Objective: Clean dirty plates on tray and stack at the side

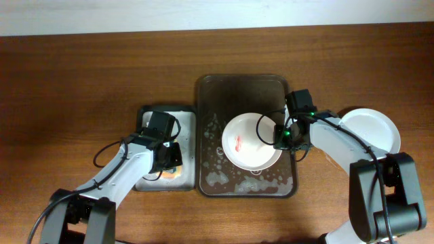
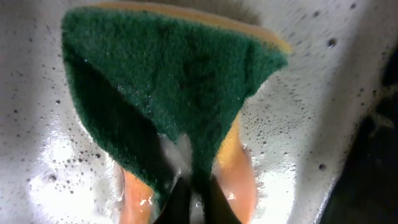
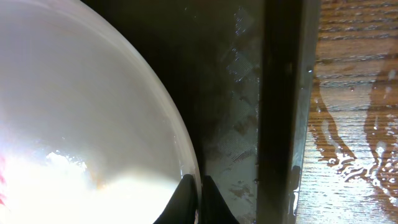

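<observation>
Next, my left gripper will carry the sponge (image 2: 180, 81) onto the plate's red smear, wipe there, then return to release it on the grey tray's bottom, because that plate is dirty.
A white plate (image 1: 249, 141) with a red smear sits on the dark brown tray (image 1: 215, 91), which is wet with foam. My right gripper (image 1: 279, 135) is shut on that plate's right rim; the right wrist view shows the rim (image 3: 186, 155) pinched between the fingers (image 3: 198, 198). A clean white plate (image 1: 373, 129) lies on the table to the right of the tray. My left gripper (image 1: 167, 157) is shut on a green and orange sponge (image 2: 180, 81) over the small grey tray (image 1: 152, 112). The sponge fills the left wrist view, fingers (image 2: 196, 199) clamped on it.
The grey tray's floor (image 2: 37, 155) is wet and soapy. Water streaks the wooden table (image 3: 354, 124) just right of the brown tray's rim (image 3: 283, 112). Both arms' black cables loop near the trays.
</observation>
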Tool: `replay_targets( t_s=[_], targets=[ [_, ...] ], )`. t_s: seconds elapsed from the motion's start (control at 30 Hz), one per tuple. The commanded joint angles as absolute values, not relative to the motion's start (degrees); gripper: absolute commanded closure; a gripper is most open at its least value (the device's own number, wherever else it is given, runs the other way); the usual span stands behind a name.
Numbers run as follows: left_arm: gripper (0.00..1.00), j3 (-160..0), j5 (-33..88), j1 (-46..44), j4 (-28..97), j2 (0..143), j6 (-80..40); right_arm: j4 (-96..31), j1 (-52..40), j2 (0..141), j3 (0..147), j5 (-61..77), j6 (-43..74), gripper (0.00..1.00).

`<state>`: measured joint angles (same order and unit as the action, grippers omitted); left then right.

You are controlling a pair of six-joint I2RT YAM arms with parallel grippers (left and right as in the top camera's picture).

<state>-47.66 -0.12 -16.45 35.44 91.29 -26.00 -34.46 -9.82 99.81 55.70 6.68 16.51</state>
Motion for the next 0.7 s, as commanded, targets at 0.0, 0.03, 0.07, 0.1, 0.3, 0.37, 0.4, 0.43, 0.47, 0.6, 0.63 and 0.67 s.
replay_targets(
  t_s=[0.0, 0.03, 0.07, 0.1, 0.3, 0.37, 0.4, 0.43, 0.47, 0.6, 0.63, 0.67],
  targets=[
    [1.0, -47.4, -0.12, -16.49, 35.31, 92.77, -24.62, -35.16, -9.74, 100.49, 54.74, 5.78, 16.97, 0.96],
    [1.0, -48.62, 0.1, -16.51, 36.51, 92.66, -23.46, -35.16, -9.74, 100.49, 54.74, 5.78, 16.97, 0.96],
    [1.0, -51.2, 0.19, -16.51, 39.24, 92.36, -22.26, -35.16, -9.72, 100.49, 54.74, 5.78, 16.93, 0.96],
    [1.0, -53.95, 0.19, -16.51, 42.13, 91.81, -21.54, -35.16, -9.72, 100.49, 54.74, 5.78, 16.78, 0.96],
    [1.0, -72.69, 6.2, -20.05, 51.24, 89.32, -18.33, -35.14, -9.74, 100.49, 54.74, 5.78, 16.78, 0.96],
    [1.0, -72.9, 9.67, -22.63, 46.48, 89.43, -18.44, -35.11, -9.74, 100.49, 54.74, 5.8, 15.79, 0.96],
    [1.0, -72.79, 10.94, -24.08, 43.81, 90.13, -19.38, -35.11, -9.74, 100.51, 54.74, 5.82, 14.55, 0.96],
    [1.0, -72.79, 11.0, -25.3, 41.85, 91.09, -20.8, -35.14, -9.74, 100.51, 54.74, 6.07, 12.78, 0.96],
    [1.0, -72.79, 11.0, -26.72, 39.81, 92.36, -21.91, -35.14, -9.74, 100.51, 54.74, 6.26, 11.92, 0.96],
    [1.0, -72.79, 14.94, -31.27, 32.29, 99.42, -24.82, -35.11, -9.74, 100.68, 54.65, 7.31, 9.43, 0.96],
    [1.0, -72.79, 17.32, -32.4, 29.93, 101.67, -24.86, -35.09, -9.74, 100.68, 54.63, 7.31, 9.43, 0.96],
    [1.0, -72.79, 19.18, -33.47, 27.79, 103.94, -25.12, -35.09, -9.74, 100.66, 54.63, 7.31, 9.43, 0.96]
  ],
)
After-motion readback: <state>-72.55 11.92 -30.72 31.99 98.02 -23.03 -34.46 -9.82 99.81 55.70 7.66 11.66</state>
